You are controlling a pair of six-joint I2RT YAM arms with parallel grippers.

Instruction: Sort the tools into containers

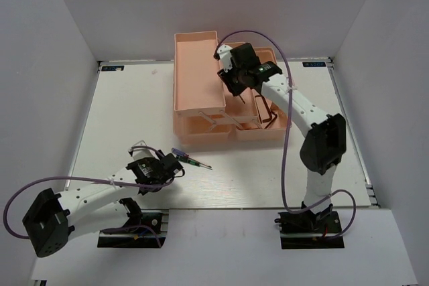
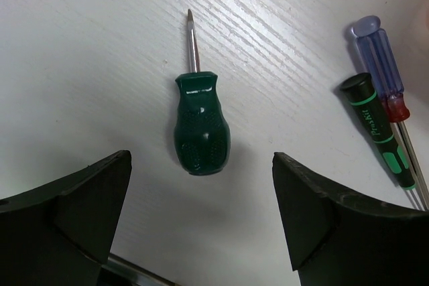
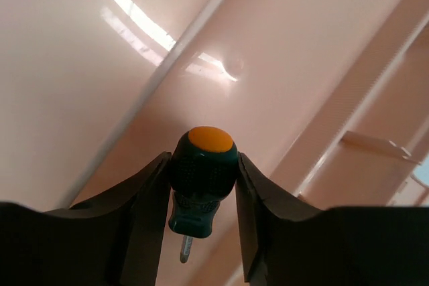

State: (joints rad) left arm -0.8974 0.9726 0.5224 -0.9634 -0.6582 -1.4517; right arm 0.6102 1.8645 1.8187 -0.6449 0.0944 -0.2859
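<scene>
My left gripper should next lower its fingers around the stubby screwdriver's green handle [image 2: 202, 128] and close, because the handle is below it, lined up with its open finger gap.
The peach-pink toolbox [image 1: 198, 78] stands open at the back centre, its tiers folded out. My right gripper [image 1: 236, 84] hangs over its trays, shut on a stubby green screwdriver [image 3: 203, 172] with an orange cap, tip pointing down. My left gripper [image 1: 171, 165] is open above the table in front of the toolbox. In the left wrist view, a second stubby green screwdriver [image 2: 200, 128] lies just ahead of the open gripper [image 2: 201, 160]. The blue-and-red screwdriver [image 2: 381, 65] lies to the right, beside a slim black-and-green one [image 2: 377, 130]. Thin dark bent rods [image 1: 265, 115], perhaps hex keys, lie in the right tray.
The two slim screwdrivers [image 1: 191, 158] lie on the white table just right of the left gripper, between it and the toolbox's front edge. White walls close in the table on the left, back and right.
</scene>
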